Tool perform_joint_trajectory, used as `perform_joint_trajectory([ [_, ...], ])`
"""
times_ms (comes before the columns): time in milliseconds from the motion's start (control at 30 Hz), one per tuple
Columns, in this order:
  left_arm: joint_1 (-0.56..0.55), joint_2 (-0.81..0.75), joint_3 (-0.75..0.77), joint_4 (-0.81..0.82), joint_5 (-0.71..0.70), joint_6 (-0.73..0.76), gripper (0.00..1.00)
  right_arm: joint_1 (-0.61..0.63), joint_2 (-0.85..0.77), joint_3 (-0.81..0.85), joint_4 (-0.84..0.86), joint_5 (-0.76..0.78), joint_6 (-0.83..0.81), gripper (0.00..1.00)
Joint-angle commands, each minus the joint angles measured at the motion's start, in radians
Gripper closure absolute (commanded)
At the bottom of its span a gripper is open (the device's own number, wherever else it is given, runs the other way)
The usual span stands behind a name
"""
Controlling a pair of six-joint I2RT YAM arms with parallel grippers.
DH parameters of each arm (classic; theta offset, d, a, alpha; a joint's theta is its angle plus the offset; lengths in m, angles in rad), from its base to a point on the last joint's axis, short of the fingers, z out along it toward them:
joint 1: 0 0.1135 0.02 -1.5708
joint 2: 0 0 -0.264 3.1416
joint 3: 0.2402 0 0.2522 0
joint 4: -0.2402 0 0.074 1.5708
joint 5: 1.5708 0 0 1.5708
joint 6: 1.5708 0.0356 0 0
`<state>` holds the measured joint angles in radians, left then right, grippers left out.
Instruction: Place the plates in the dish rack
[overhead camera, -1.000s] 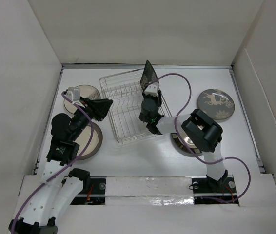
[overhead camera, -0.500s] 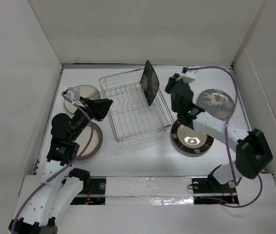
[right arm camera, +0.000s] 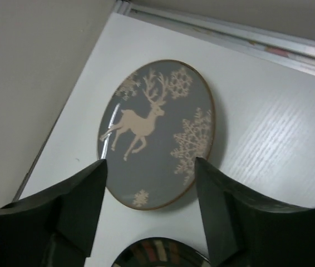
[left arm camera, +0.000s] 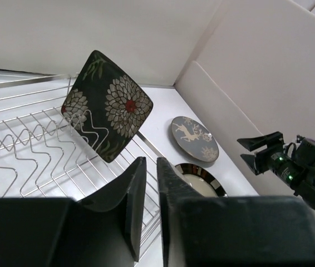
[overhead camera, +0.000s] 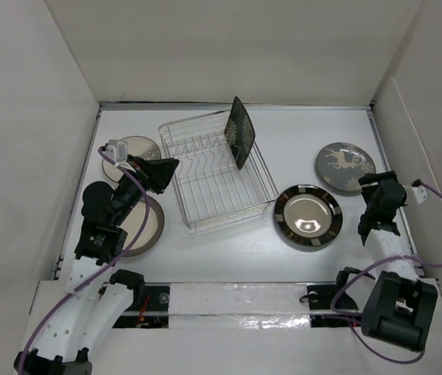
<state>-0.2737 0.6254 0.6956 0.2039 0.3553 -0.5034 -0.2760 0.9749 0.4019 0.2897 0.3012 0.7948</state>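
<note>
The plate lies flat below my right gripper, so next I need to move that gripper down and to the left in the top view, onto the deer plate's near rim [overhead camera: 354, 191] [right arm camera: 182, 194].
The square dark floral plate [overhead camera: 239, 133] stands upright in the back of the silver wire dish rack [overhead camera: 205, 199]; both also show in the left wrist view, the plate [left arm camera: 110, 103] and the rack [left arm camera: 24, 150]. A grey deer plate [overhead camera: 346, 166] [right arm camera: 157, 130] lies flat at the right. A brown striped plate [overhead camera: 308, 217] [right arm camera: 160, 258] lies beside the rack. My right gripper [overhead camera: 369, 205] [right arm camera: 149, 167] is open and empty, hovering just right of these two plates. My left gripper [overhead camera: 162, 173] [left arm camera: 151, 161] is shut and empty at the rack's left edge.
Two more round plates lie at the left: a patterned one [overhead camera: 139, 147] behind my left arm and a brownish one [overhead camera: 144, 230] partly under it. White walls close in the table on the left, back and right. My right arm stands close to the right wall.
My right gripper has let go of the floral plate, left it standing in the rack, and swung away to the right, near the deer plate. The left arm has not moved.
</note>
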Motion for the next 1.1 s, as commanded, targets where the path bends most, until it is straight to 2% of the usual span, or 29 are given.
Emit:
perform_joint_trajectory([
  [0, -0.004, -0.010, 0.004, 0.041, 0.002, -0.001, 0.86, -0.119, 0.053, -0.043, 0.084, -0.210, 0.105, 0.28],
  [33, -0.004, -0.010, 0.004, 0.045, 0.010, -0.001, 0.84, -0.179, 0.129, -0.057, 0.121, -0.282, 0.119, 0.28],
  [133, -0.004, -0.001, 0.001, 0.046, 0.010, -0.003, 0.79, -0.216, 0.311, -0.045, 0.218, -0.405, 0.149, 0.29],
  [367, -0.004, 0.011, 0.001, 0.046, 0.010, -0.004, 0.78, -0.204, 0.571, 0.014, 0.407, -0.487, 0.216, 0.34],
  [467, -0.004, 0.005, 0.005, 0.035, 0.002, 0.000, 0.77, -0.184, 0.613, 0.021, 0.477, -0.498, 0.254, 0.40],
  [533, -0.004, 0.005, 0.010, 0.029, -0.013, 0.005, 0.77, -0.173, 0.645, 0.037, 0.480, -0.510, 0.279, 0.41],
  [667, -0.004, 0.014, 0.016, 0.015, -0.024, 0.014, 0.77, -0.173, 0.699, 0.072, 0.517, -0.530, 0.317, 0.53],
  [733, -0.004, 0.008, 0.024, 0.002, -0.044, 0.025, 0.77, -0.173, 0.717, 0.087, 0.508, -0.539, 0.333, 0.54],
  [833, -0.004, 0.003, 0.028, -0.011, -0.067, 0.039, 0.77, -0.173, 0.732, 0.115, 0.477, -0.554, 0.345, 0.63],
  [933, -0.004, 0.002, 0.030, -0.009, -0.056, 0.040, 0.77, -0.173, 0.743, 0.123, 0.483, -0.554, 0.359, 0.81],
  [967, -0.004, -0.004, 0.030, -0.006, -0.059, 0.040, 0.76, -0.173, 0.749, 0.123, 0.496, -0.557, 0.359, 0.92],
  [1033, -0.004, -0.003, 0.027, -0.006, -0.067, 0.042, 0.76, -0.173, 0.748, 0.114, 0.509, -0.559, 0.357, 1.00],
  [1067, -0.004, 0.005, 0.027, -0.006, -0.065, 0.042, 0.76, -0.164, 0.730, 0.103, 0.566, -0.556, 0.359, 1.00],
])
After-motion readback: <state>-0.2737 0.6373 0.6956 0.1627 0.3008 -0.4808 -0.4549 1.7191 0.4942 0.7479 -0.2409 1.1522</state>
